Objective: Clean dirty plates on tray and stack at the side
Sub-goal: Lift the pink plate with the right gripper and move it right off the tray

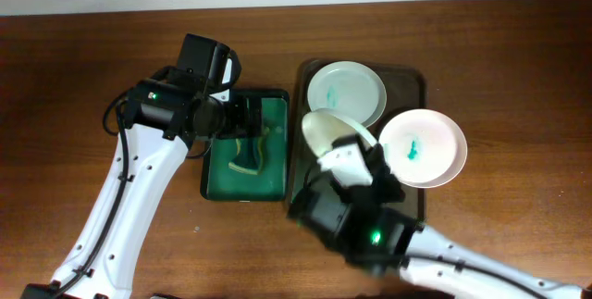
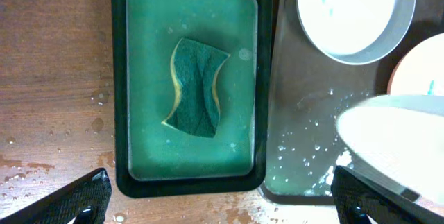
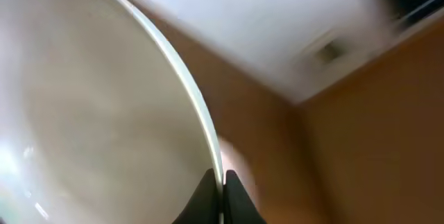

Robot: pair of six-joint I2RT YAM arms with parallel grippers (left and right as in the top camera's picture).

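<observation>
I should next swing my right gripper past the third plate, turn the tilted plate flat and lower it beside the tray, where the wooden table (image 1: 514,146) is clear.
My right gripper (image 3: 222,186) is shut on the rim of a white plate (image 3: 90,120) and holds it tilted up over the tray's left part (image 1: 328,132). A second plate (image 1: 346,93) lies at the back of the dark tray (image 1: 412,79), with faint teal smears. A third plate (image 1: 424,147) with a teal smear lies at the tray's right side. My left gripper (image 2: 218,200) is open and empty above the near edge of the green container (image 2: 119,78), where a green-and-yellow sponge (image 2: 196,89) lies in water.
The green container (image 1: 211,180) stands left of the tray on the wooden table. Water drops lie on the wood around it and on the tray floor (image 2: 305,141). The right arm's body (image 1: 356,220) covers the tray's front.
</observation>
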